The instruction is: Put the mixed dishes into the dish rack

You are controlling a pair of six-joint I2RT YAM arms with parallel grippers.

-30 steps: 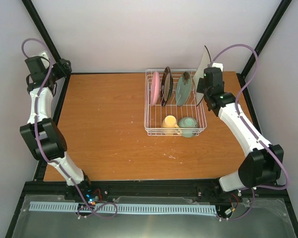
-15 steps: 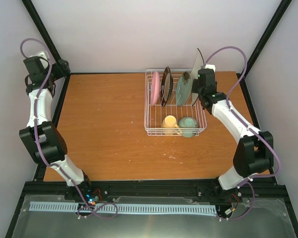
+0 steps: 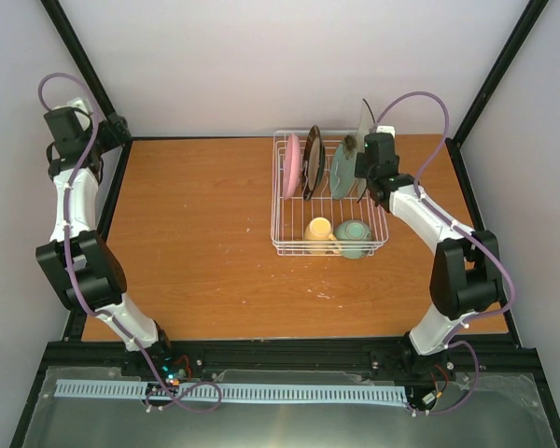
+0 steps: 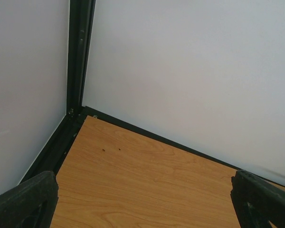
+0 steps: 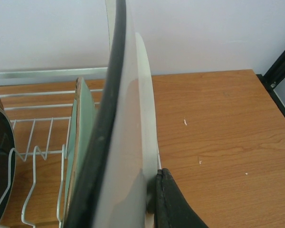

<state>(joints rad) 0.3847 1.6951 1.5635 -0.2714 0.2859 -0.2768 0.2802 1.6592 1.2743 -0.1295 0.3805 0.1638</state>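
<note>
The right gripper lowers the upright square off-white plate into the rack's empty end beside the mint-green plate point(image 3: 343, 173) next and releases it, as that end lies below.
The white wire dish rack point(image 3: 329, 248) stands at the back right of the table. The pink plate point(image 3: 291, 166), black-rimmed plate point(image 3: 312, 163) and mint-green plate point(image 3: 343, 173) stand upright in its prongs. The yellow mug point(image 3: 317, 230) and pale-green bowl point(image 3: 354, 235) lie in its front part. My right gripper point(image 3: 371, 170) is shut on the square off-white plate point(image 3: 365, 118), held upright on edge over the rack's right end. In the right wrist view this plate point(image 5: 128, 142) sits just right of the mint-green plate point(image 5: 83, 128). My left gripper point(image 3: 121, 126) is open and empty at the back left corner.
The black frame posts stand at the back corners, one close to my left gripper point(image 4: 142, 209). The table's right edge and frame rail point(image 5: 280, 80) lie to the right of the rack. The white wall is close behind the rack.
My right gripper has carried the square plate leftward, from outside the rack's right side to over its right end beside the mint-green plate. The left arm has barely moved.
</note>
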